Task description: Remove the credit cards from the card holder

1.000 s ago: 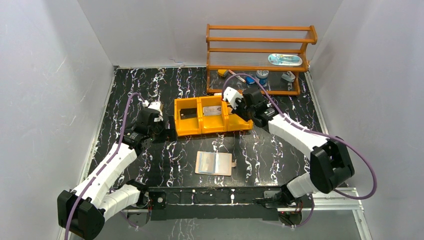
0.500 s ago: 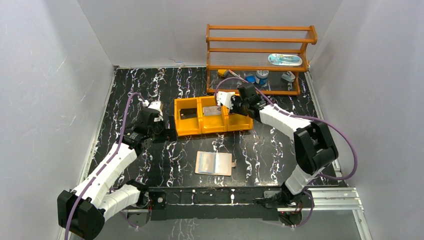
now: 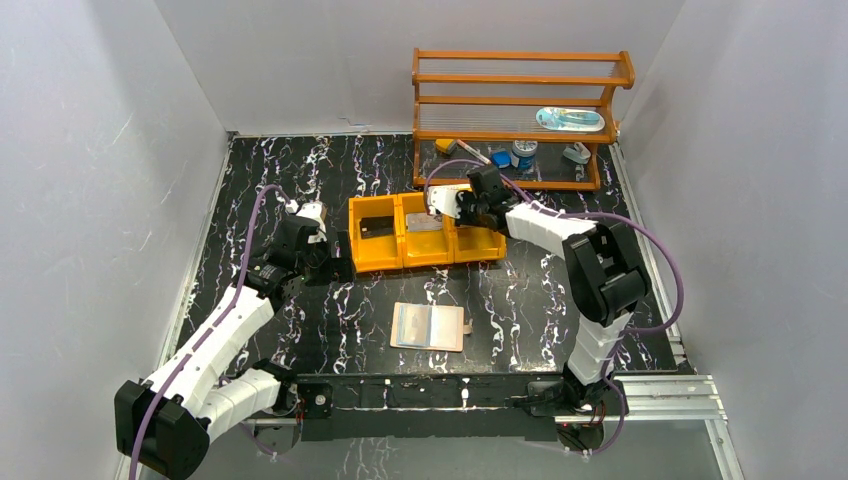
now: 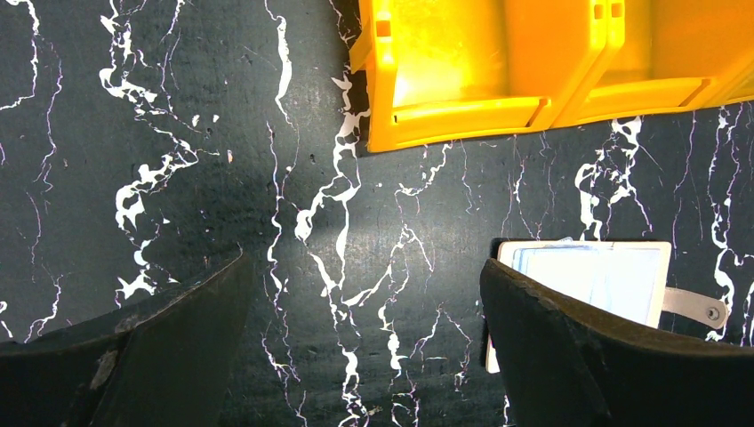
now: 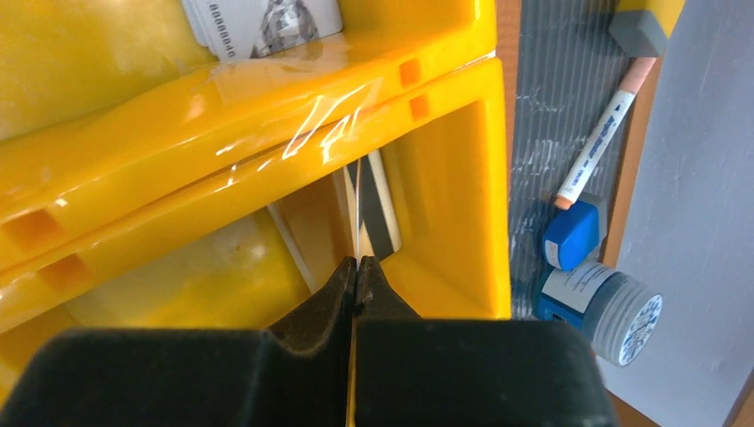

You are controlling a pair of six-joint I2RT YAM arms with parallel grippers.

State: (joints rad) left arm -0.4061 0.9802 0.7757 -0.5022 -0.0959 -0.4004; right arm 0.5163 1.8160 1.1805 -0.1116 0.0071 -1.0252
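Note:
My right gripper moves down into the compartment where another card leans and releases the credit card next, because the credit card already hangs edge-on over it.
The card holder (image 3: 430, 326) lies open and flat on the table near the front, silvery inside with a small side tab; it also shows in the left wrist view (image 4: 613, 276). My right gripper (image 5: 357, 267) is shut on a thin credit card (image 5: 358, 209) seen edge-on, over the right compartment of the orange tray (image 5: 445, 169); in the top view the right gripper (image 3: 468, 211) is above that compartment. Another card (image 5: 381, 218) leans inside it. A greyish card (image 3: 425, 222) lies in the middle compartment. My left gripper (image 4: 363, 267) is open and empty above bare table, left of the tray.
The orange three-compartment tray (image 3: 382, 262) sits mid-table. A wooden shelf rack (image 3: 520, 120) stands behind it with a marker (image 5: 597, 142), a blue item (image 5: 569, 236), a small jar (image 5: 609, 307) and other bits. White walls close three sides.
My right arm has swung its elbow left and back, and its gripper has shifted slightly left over the tray's right compartment. The left arm and the card holder have not moved.

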